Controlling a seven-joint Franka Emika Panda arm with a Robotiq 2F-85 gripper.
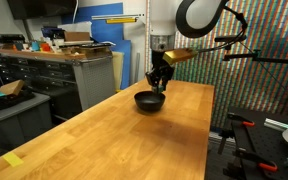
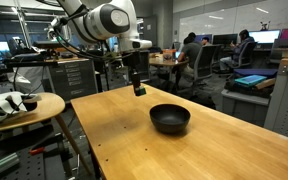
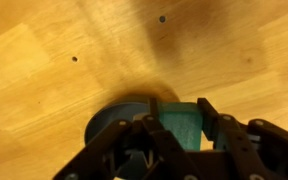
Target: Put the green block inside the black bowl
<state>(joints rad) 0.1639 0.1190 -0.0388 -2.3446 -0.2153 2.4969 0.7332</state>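
The black bowl's opening (image 2: 170,113) (image 3: 116,118) is below my gripper and off to its side. My gripper needs to carry the green block over there next, then go down inside to release it.
My gripper (image 3: 181,128) is shut on the green block (image 3: 180,122), which fills the gap between the two black fingers in the wrist view. The black bowl (image 3: 119,112) lies just below and behind the fingers there, partly hidden by them. In both exterior views the gripper (image 1: 159,78) (image 2: 137,88) hangs in the air above the wooden table, and the block shows as a small dark piece at the fingertips (image 2: 138,90). The black bowl (image 1: 149,100) sits under the gripper in one exterior view and to its lower right in the other (image 2: 170,118).
The wooden table (image 2: 134,140) has small dark holes (image 3: 74,59) in its top. A round side table with objects (image 2: 19,105) stands beside it. Cabinets and a workbench (image 1: 54,70) stand behind, and black stands (image 1: 254,140) sit off the table's right edge in exterior view 1.
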